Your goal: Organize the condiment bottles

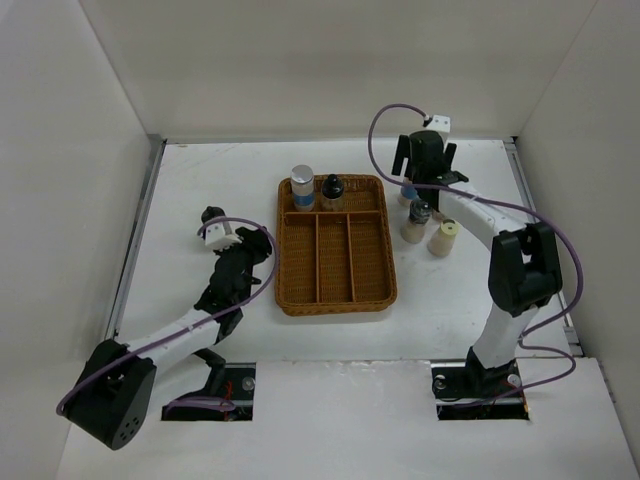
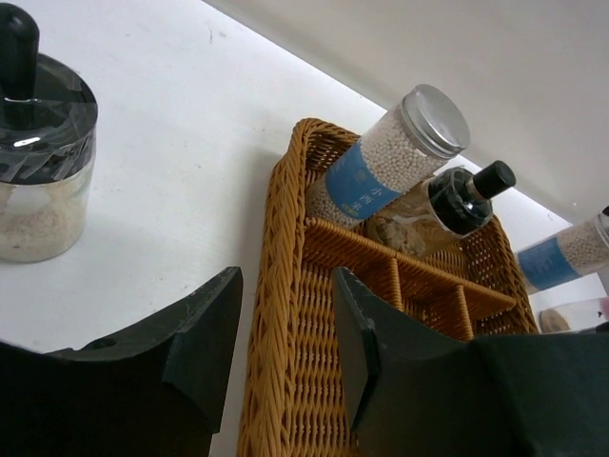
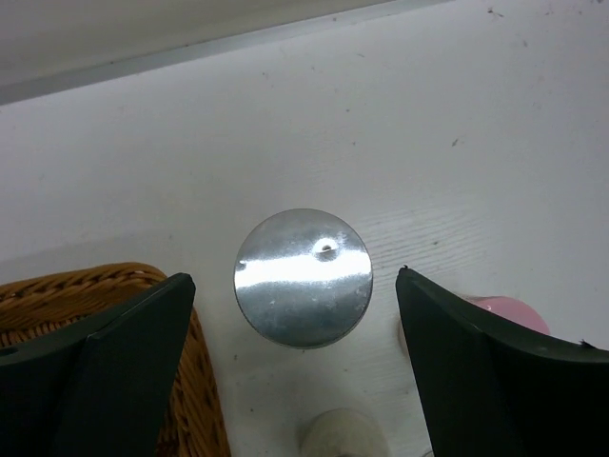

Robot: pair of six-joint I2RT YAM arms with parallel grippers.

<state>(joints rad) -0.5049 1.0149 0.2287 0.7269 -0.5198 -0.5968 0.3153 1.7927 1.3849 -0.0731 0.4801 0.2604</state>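
Note:
My right gripper moves down around the silver cap [image 3: 303, 276] of the second blue-labelled bottle and closes next, since it stands below the gripper, between its open fingers.
A blue-labelled bottle with a silver cap [image 1: 302, 187] and a black-capped bottle [image 1: 332, 190] stand in the back compartment of the wicker tray [image 1: 290, 270]. Both show in the left wrist view [image 2: 385, 162] [image 2: 447, 205]. Right of the tray stands a second blue-labelled bottle [image 1: 409, 192], its silver cap [image 3: 303, 276] between the open fingers of my right gripper [image 3: 295, 278], apart from both. A dark-capped bottle [image 1: 420, 212], a cream one [image 1: 412, 230] and a yellow-capped one [image 1: 443, 238] stand near it. My left gripper [image 2: 285, 286] is open, empty, astride the tray's left rim [image 2: 271, 314].
A glass shaker with a black lid [image 2: 43, 162] stands left of the tray, beside the left arm [image 1: 212, 215]. A pink cap [image 3: 509, 314] lies just behind my right finger. White walls close in the table on three sides.

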